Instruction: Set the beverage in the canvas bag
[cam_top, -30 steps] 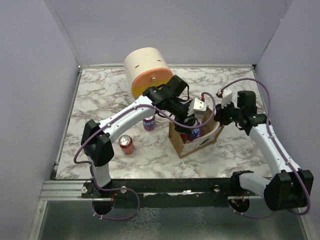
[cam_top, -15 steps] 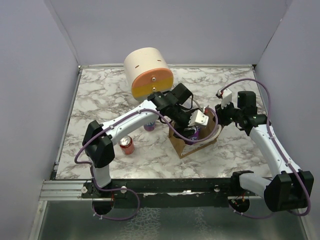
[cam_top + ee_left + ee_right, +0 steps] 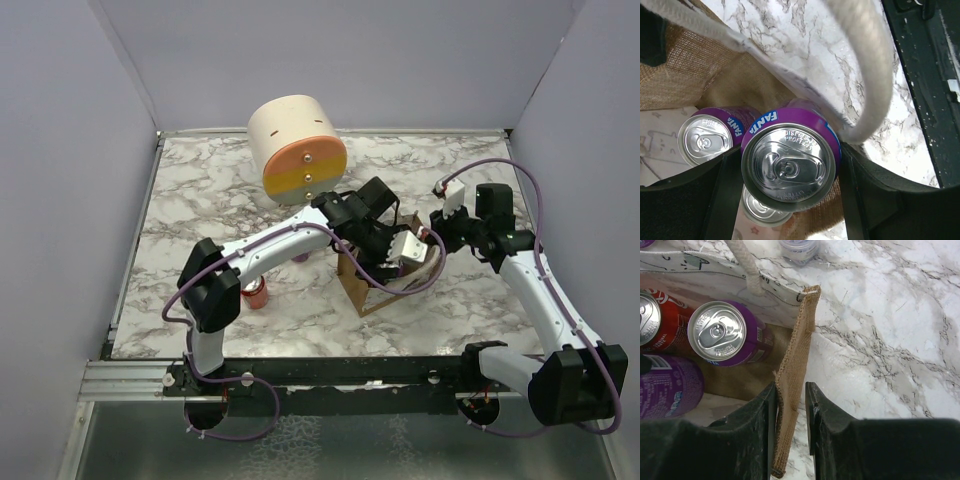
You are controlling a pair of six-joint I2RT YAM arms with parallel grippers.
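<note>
Next I need to lower my left gripper deeper into the bag point(image 3: 372, 292) to release the Fanta can beside the other cans, which already stand in there.
The tan canvas bag point(image 3: 372, 292) stands open right of centre, its cream rope handle point(image 3: 871, 75) looping over it in the left wrist view. My left gripper point(image 3: 392, 256) reaches down into the bag's mouth, shut on a purple Fanta can point(image 3: 790, 167) held upright between its fingers point(image 3: 727, 192). Two more cans sit in the bag beside it: one purple point(image 3: 705, 141) and one partly hidden below point(image 3: 762, 212). My right gripper's fingers stand apart, loosely astride the bag's burlap side wall point(image 3: 795, 365) at its right edge. A purple can point(image 3: 720, 335) and a red can point(image 3: 651, 322) show inside.
A big cream cylinder with an orange-yellow face point(image 3: 295, 148) lies at the back. A red can point(image 3: 256, 296) and a purple can point(image 3: 303, 257) stand on the marble left of the bag, partly hidden by my left arm. Walls enclose the table.
My left gripper has come down with the purple can from above the bag's mouth into the bag. The right gripper has opened a little around the bag's wall.
</note>
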